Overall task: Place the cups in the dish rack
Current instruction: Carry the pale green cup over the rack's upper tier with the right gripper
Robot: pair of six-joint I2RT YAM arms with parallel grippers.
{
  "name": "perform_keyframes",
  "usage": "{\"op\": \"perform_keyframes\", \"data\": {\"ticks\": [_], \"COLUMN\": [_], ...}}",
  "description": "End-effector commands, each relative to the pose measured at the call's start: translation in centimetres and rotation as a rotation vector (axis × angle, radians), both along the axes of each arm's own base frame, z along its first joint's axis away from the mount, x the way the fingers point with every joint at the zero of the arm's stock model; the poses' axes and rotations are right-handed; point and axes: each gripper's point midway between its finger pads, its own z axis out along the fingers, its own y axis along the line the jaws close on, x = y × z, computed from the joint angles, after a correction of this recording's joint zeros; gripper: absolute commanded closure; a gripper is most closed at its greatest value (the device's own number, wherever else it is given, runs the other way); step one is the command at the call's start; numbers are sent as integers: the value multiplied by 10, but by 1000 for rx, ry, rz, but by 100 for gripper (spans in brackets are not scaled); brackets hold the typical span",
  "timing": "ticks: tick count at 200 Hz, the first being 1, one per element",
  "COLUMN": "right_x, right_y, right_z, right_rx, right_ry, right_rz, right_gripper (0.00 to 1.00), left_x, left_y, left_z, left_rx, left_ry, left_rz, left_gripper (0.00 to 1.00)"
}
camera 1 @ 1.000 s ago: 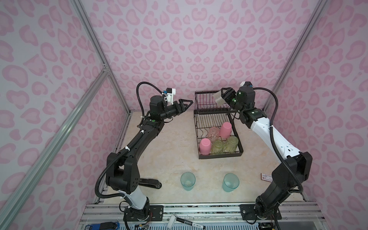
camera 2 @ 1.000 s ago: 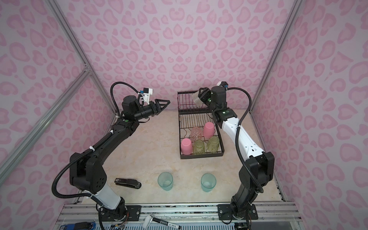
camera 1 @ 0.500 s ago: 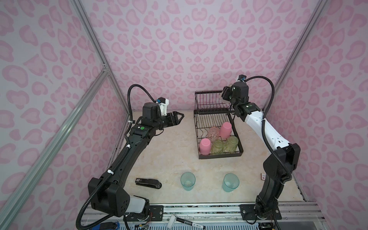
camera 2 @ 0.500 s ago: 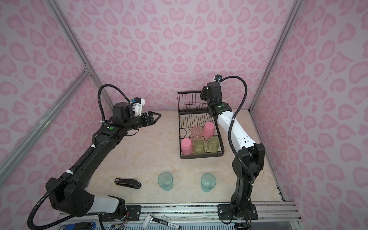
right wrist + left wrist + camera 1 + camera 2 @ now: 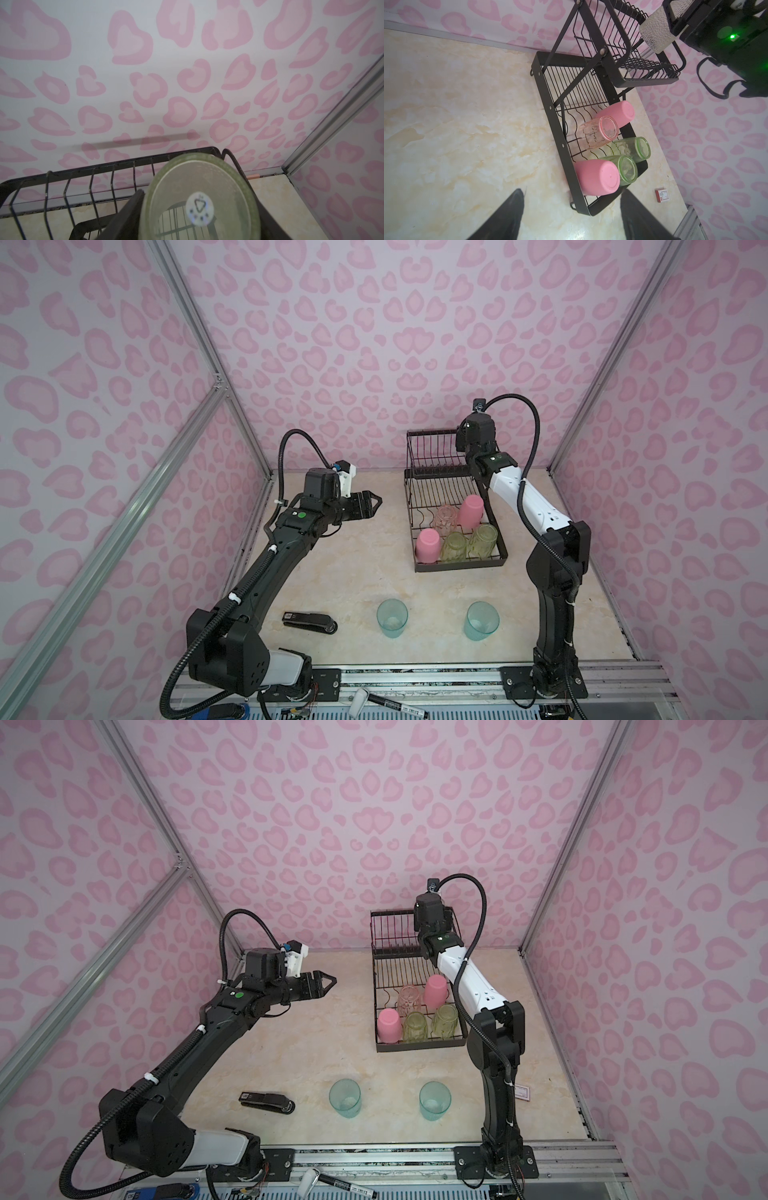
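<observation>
The yellow-green cup is still above the upper basket's bottom, so the robot's right gripper needs to lower next into the basket's corner by its curved end bar point(image 5: 218, 152) and let go of the cup.
My right gripper point(image 5: 199, 209) is shut on a yellow-green cup point(image 5: 199, 187), held over the upper basket of the black dish rack point(image 5: 457, 568). The left wrist view shows that cup point(image 5: 656, 31) beside the basket. On the lower tier stand two pink cups point(image 5: 428, 545) point(image 5: 471, 512), an orange-pink cup point(image 5: 445, 520) and two yellow-green cups point(image 5: 454, 546) point(image 5: 483, 540). Two teal cups point(image 5: 392, 617) point(image 5: 482, 620) stand upright on the table near the front. My left gripper point(image 5: 374, 504) hangs open and empty left of the rack.
A black stapler point(image 5: 309, 621) lies on the table at the front left. A small red and white box point(image 5: 523, 1092) sits by the right arm's base. A marker point(image 5: 390, 701) rests on the front rail. Patterned walls close in on three sides.
My right arm has come down and swung the cup toward the back wall, over the upper basket. My left arm has pulled back to the left and lower, still open.
</observation>
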Motion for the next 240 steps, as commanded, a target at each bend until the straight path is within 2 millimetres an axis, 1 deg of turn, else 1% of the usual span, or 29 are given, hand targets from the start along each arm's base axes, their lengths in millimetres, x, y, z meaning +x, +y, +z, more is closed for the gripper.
{"op": "perform_keyframes", "data": {"ticks": [1, 29, 73, 89, 126, 145, 160, 187, 201, 226, 240], "right_x": [5, 9, 14, 14, 11, 10, 8, 5, 1, -3, -3], "right_y": [-6, -9, -19, -20, -20, -21, -21, -21, -21, -21, -20], "right_z": [-1, -13, -30, -34, -49, -54, -55, -50, -42, -29, -23], "right_rx": [-36, -43, -29, -23, -12, -12, -11, 0, 12, 27, 32], "right_ry": [-9, 12, 25, 29, 42, 49, 50, 44, 32, 18, 19], "right_rz": [-26, -37, -55, -57, -55, -55, -54, -47, -45, -35, -29], "right_gripper": [49, 49, 49, 49, 48, 45, 41, 31, 27, 16, 13], "left_x": [1, 2, 5, 5, 7, 7, 7, 7, 7, 7, 7], "left_y": [-1, -1, -3, -3, -3, -3, -3, -3, -3, -3, -3], "left_z": [9, 9, 4, 3, 2, 1, 1, 1, 1, 1, 1], "left_rx": [3, 4, 1, 2, -1, 0, -1, 0, 0, 0, 0], "left_ry": [-50, -51, -36, -36, -30, -29, -29, -30, -30, -30, -29], "left_rz": [-15, -15, -16, -14, -13, -13, -13, -12, -12, -12, -12], "left_gripper": [25, 25, 25, 25, 25, 25, 25, 25, 25, 24, 24]}}
